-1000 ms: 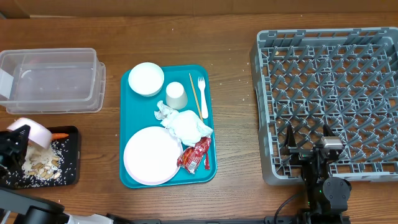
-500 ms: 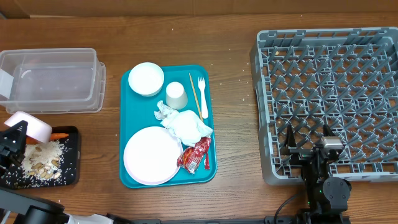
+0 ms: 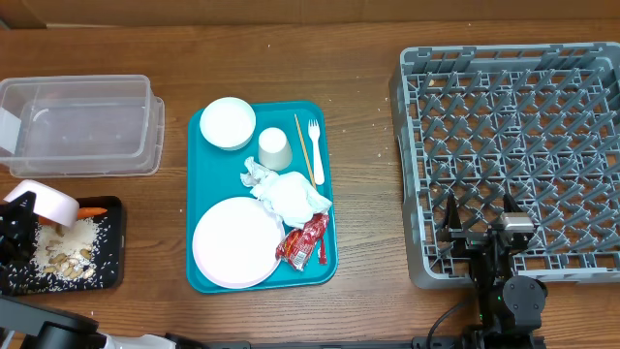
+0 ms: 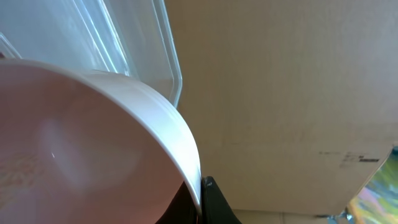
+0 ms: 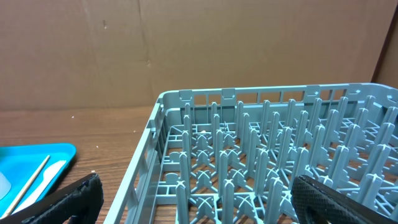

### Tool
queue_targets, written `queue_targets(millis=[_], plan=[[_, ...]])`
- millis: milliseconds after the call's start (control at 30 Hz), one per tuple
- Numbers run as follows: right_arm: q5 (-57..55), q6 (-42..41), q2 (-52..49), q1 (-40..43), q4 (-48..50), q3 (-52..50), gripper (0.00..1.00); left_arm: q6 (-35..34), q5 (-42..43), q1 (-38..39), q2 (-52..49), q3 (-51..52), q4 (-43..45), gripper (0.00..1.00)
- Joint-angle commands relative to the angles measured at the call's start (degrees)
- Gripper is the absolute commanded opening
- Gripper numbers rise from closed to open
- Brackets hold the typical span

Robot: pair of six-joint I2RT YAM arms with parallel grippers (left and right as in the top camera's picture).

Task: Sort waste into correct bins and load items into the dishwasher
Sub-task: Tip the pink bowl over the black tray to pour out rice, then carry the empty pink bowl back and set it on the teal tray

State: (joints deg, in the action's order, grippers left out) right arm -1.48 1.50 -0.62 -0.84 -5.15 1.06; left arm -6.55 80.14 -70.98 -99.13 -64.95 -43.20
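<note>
I should move my left gripper across to the right in the overhead view next, then lower the bowl it is holding and release it, because bare teal (image 3: 215, 175) lies there between white bowl (image 3: 227, 122) and pink plate.
My left gripper (image 3: 17, 225) is shut on the rim of the pale pink bowl (image 3: 46, 202), held tilted over the black tray (image 3: 108, 247); the bowl fills the lower left of the left wrist view (image 4: 81, 143). Rice-and-nut scraps (image 3: 66, 254) and the orange carrot (image 3: 92, 211) lie in the tray. The clear tub (image 3: 82, 124) stands behind it. On the teal tray (image 3: 325, 165) are the pink plate (image 3: 235, 242), white bowl (image 3: 227, 122), cup (image 3: 274, 148), fork (image 3: 316, 150), napkins (image 3: 289, 197) and red wrapper (image 3: 305, 240). My right gripper (image 3: 482, 231) is open and empty at the grey rack's front edge (image 3: 513, 145).
A wooden stick (image 3: 305, 147) lies beside the fork on the teal tray. The rack's pegs (image 5: 261, 155) stand right in front of my right fingers. A brown cardboard wall rises behind the table.
My left gripper has moved the pink bowl left and slightly up over the black tray, and more scraps now lie in the tray. The right arm has not moved.
</note>
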Motion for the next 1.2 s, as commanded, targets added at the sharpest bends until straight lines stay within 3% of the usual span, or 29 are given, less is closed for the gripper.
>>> queue_targets(millis=[0, 33, 67, 167, 233, 333, 367, 433, 467, 567, 633, 767, 1000, 1167], plan=[[0.22, 0.22, 0.39, -0.33, 0.44, -0.61, 1.0, -1.27, -0.96, -0.48, -0.57, -0.02, 0.55, 0.04], [0.22, 0.22, 0.39, -0.33, 0.44, -0.61, 1.0, -2.73, 0.24, -0.48, -0.57, -0.02, -0.55, 0.04], [0.22, 0.22, 0.39, -0.33, 0.44, -0.61, 1.0, 1.53, 4.26, -0.35, -0.57, -0.02, 0.87, 0.04], [0.22, 0.22, 0.39, -0.33, 0.44, -0.61, 1.0, 1.4, 4.28, -0.13, -0.57, -0.02, 0.15, 0.04], [0.22, 0.22, 0.39, -0.33, 0.44, -0.61, 1.0, 7.19, 9.84, -0.07, -0.57, -0.02, 0.83, 0.04], [0.22, 0.22, 0.39, -0.33, 0.44, -0.61, 1.0, 2.45, 10.4, 0.07, -0.57, -0.09, -0.48, 0.04], [0.22, 0.22, 0.39, -0.33, 0.44, -0.61, 1.0, 4.04, 10.4, 0.13, -0.5, -0.07, 0.13, 0.04], [0.22, 0.22, 0.39, -0.33, 0.44, -0.61, 1.0, 5.6, 6.49, 0.13, -0.63, -0.07, 0.57, 0.04], [0.22, 0.22, 0.39, -0.33, 0.44, -0.61, 1.0, 0.22, 1.7, -0.11, -0.63, -0.07, -0.61, 0.04], [0.22, 0.22, 0.39, -0.33, 0.44, -0.61, 1.0, 3.19, 4.7, -0.17, -0.63, -0.07, -0.04, 0.04], [0.22, 0.22, 0.39, -0.33, 0.44, -0.61, 1.0, 0.94, 5.01, -0.02, -0.63, -0.07, -0.02, 0.04], [0.22, 0.22, 0.39, -0.33, 0.44, -0.61, 1.0, 0.2, -2.82, 2.43, -0.5, -0.09, -4.13, 0.04], [0.22, 0.22, 0.39, -0.33, 0.44, -0.61, 1.0, 0.72, -1.84, 4.13, 3.34, -1.46, -7.52, 0.04], [0.22, 0.22, 0.39, -0.33, 0.44, -0.61, 1.0, 0.94, -13.6, 7.54, 9.92, -4.61, -14.58, 0.04]])
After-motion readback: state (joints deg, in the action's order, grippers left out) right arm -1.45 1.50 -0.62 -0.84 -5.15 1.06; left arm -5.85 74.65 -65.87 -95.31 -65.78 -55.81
